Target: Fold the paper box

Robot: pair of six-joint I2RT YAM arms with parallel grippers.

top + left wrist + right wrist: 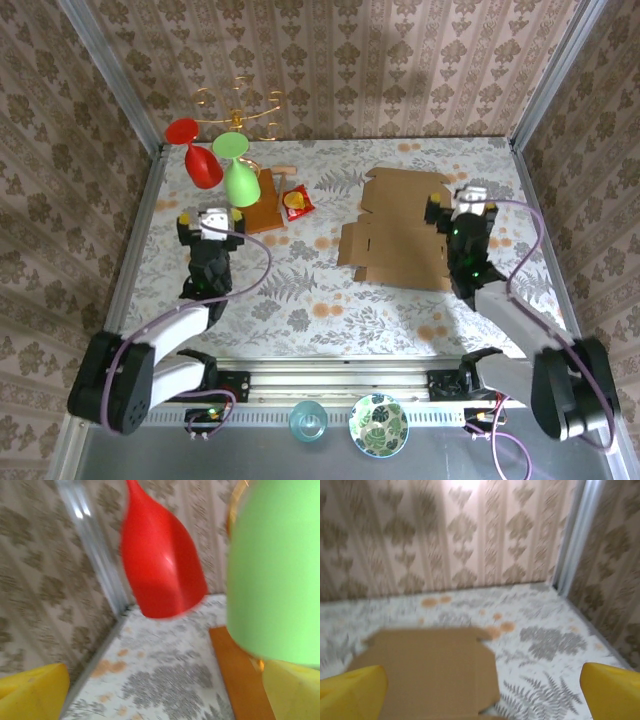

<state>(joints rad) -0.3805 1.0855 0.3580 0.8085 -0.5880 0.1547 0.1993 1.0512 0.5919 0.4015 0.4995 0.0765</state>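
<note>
The panel's near edge lies below my right gripper and closer to my base, so my right gripper needs to move back, turn and lower onto it next.
The paper box lies flat and unfolded on the patterned table, right of centre, a brown cardboard sheet with flaps and slots. My right gripper hovers over its right edge, open with nothing between the fingers. In the right wrist view the cardboard spreads below and left of the right gripper, whose yellow fingers stand wide apart. My left gripper is open at the left side of the table, well away from the box. Its yellow fingers sit at the frame's lower corners, nothing between them.
A red glass and a green glass hang upside down above a wooden board just beyond my left gripper. A red snack packet lies beside it. A gold wire rack is at the back. A patterned bowl and a cup sit near the bases.
</note>
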